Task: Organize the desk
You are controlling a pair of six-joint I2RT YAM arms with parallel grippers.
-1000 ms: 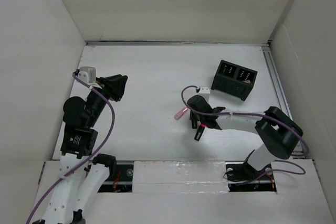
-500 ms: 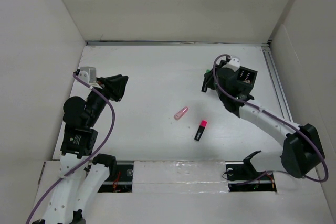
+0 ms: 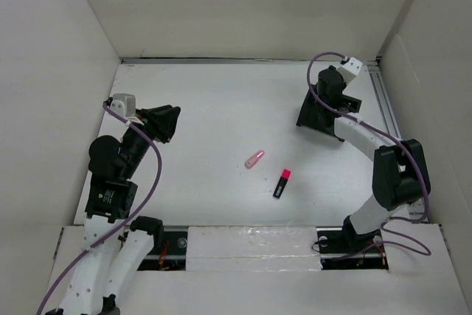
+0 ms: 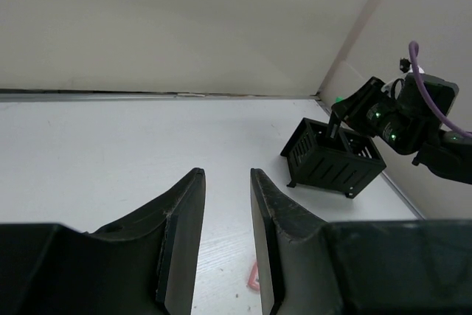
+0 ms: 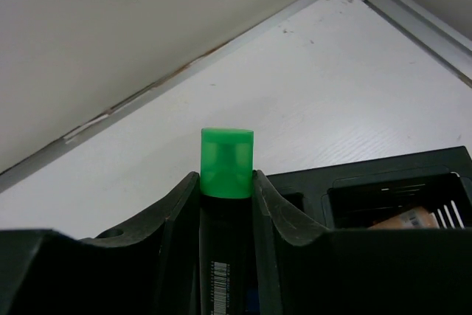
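My right gripper should next lower the already upright black marker with the green cap into the box's section away from the tan thing and release it there, because that section is just below my right gripper.
On the white desk (image 3: 206,101) lie a black marker with a red cap (image 3: 282,183) and a small pink tube (image 3: 254,158), both near the middle. My right gripper (image 3: 313,107) hangs at the black organizer box (image 3: 317,125) at the back right. It is shut on a black marker with a green cap (image 5: 227,161), held upright between the fingers, right gripper (image 5: 227,178), just over the box's rim (image 5: 383,175). My left gripper (image 3: 168,122) hovers at the left side, left gripper (image 4: 225,175) slightly open with nothing between its fingers.
White walls close the desk in on three sides, and a metal rail (image 3: 387,112) runs along the right edge. The organizer box (image 4: 332,156) has two compartments; something tan (image 5: 413,219) lies in the right one. The pink tube (image 4: 254,278) shows below my left fingers.
My right arm has swung from the markers in the middle to the organizer box at the back right, carrying the green-capped marker. The left arm has stayed put.
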